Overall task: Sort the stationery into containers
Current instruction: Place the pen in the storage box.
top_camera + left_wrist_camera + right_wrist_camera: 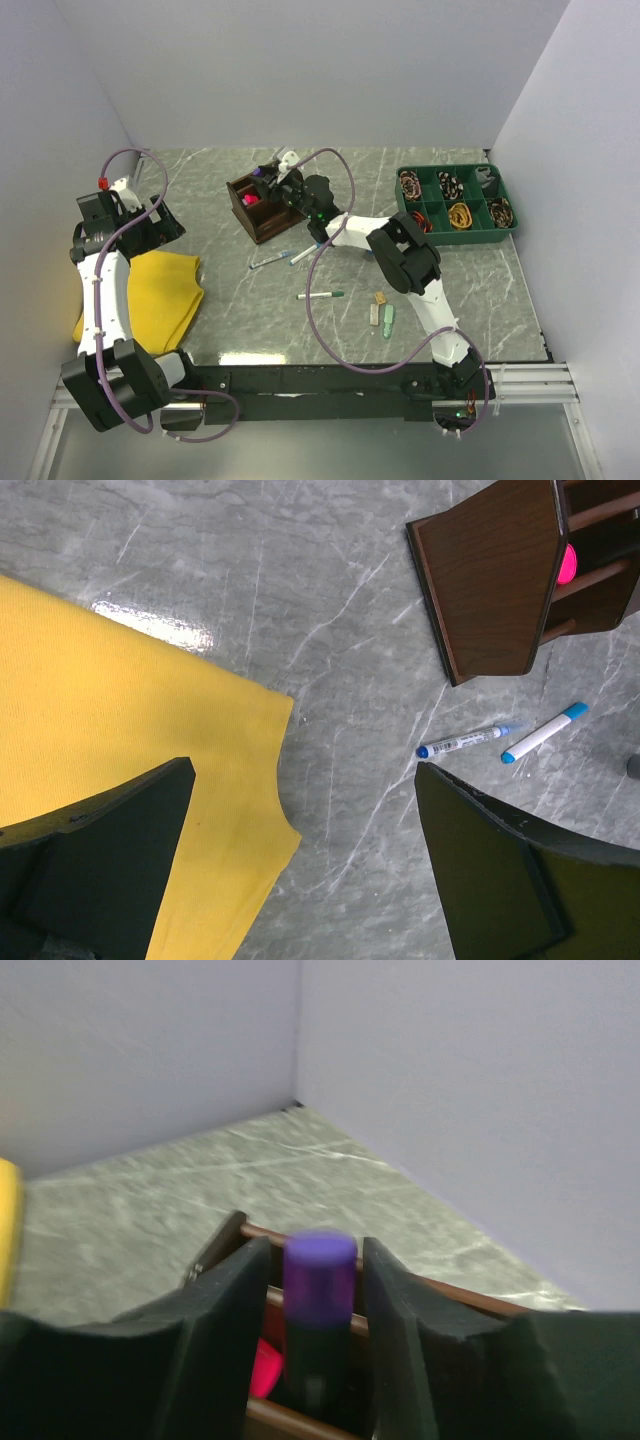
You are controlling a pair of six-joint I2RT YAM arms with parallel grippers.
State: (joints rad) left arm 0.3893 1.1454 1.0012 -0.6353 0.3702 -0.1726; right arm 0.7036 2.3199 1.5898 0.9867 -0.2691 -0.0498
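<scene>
I will turn my left gripper down and to the right in the top view next, onto the blue-capped pen nearer the cloth (270, 260) (466, 741), because the pen lies crosswise to the gripper's fingers.
The dark brown organiser (262, 212) stands at the back middle; it also shows in the left wrist view (490, 580) with a pink marker (566, 565) inside. My right gripper (281, 177) hangs over it. In the right wrist view a purple-capped marker (320, 1290) stands between the fingers (225, 1320) with a thin gap each side, its lower end inside the organiser (300, 1422). Two blue-capped pens (270, 261) (305, 254), a green-capped white pen (320, 296) and small eraser pieces (381, 312) lie on the table. My left gripper (300, 870) is open and empty above the yellow cloth's edge.
A yellow cloth (150, 295) lies at the left under my left arm. A green divided tray (432, 186) with coiled items sits at the back right. Grey walls close in the back and both sides.
</scene>
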